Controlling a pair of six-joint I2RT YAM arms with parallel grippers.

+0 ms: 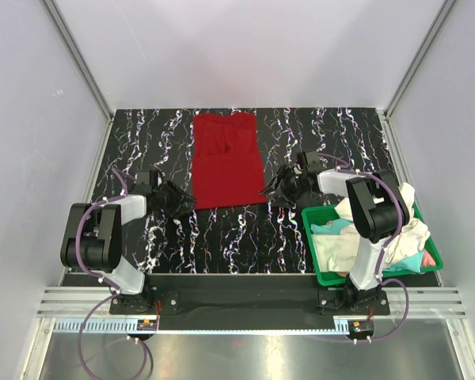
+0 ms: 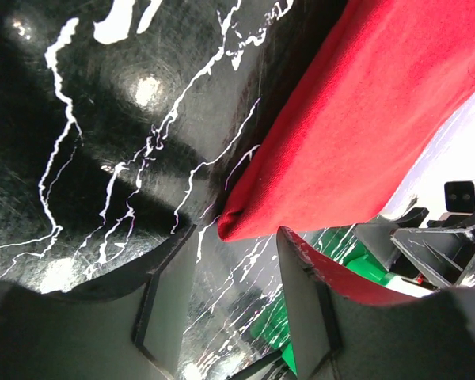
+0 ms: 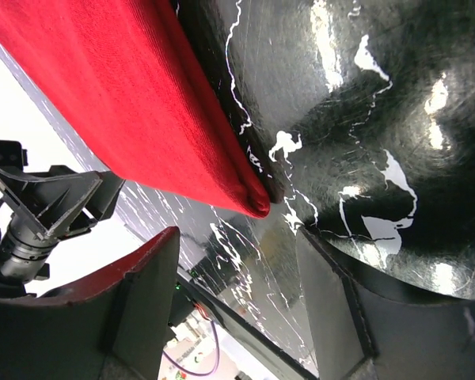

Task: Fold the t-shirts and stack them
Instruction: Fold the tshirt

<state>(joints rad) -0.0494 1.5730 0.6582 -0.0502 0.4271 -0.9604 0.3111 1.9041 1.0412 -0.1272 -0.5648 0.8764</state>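
Note:
My right gripper should go down and slide its open fingers over the shirt's near corner that faces the bin, because that corner is still just past the fingers.
A deep red t-shirt (image 1: pixel 227 161) lies folded into a long strip on the black marbled table (image 1: pixel 222 237). My left gripper (image 1: pixel 184 200) is open and empty at the shirt's near left corner (image 2: pixel 237 222). My right gripper (image 1: pixel 272 190) is open and empty at the shirt's near right corner (image 3: pixel 253 206). Neither touches the cloth. Cream-white (image 1: pixel 342 245), teal (image 1: pixel 330 227) and pinkish (image 1: pixel 430 259) shirts lie crumpled in the green bin (image 1: pixel 323 275) at the right.
The green bin stands at the table's near right, under my right arm (image 1: pixel 372 214). Grey walls close the table on three sides. A metal rail (image 1: pixel 245 301) runs along the near edge.

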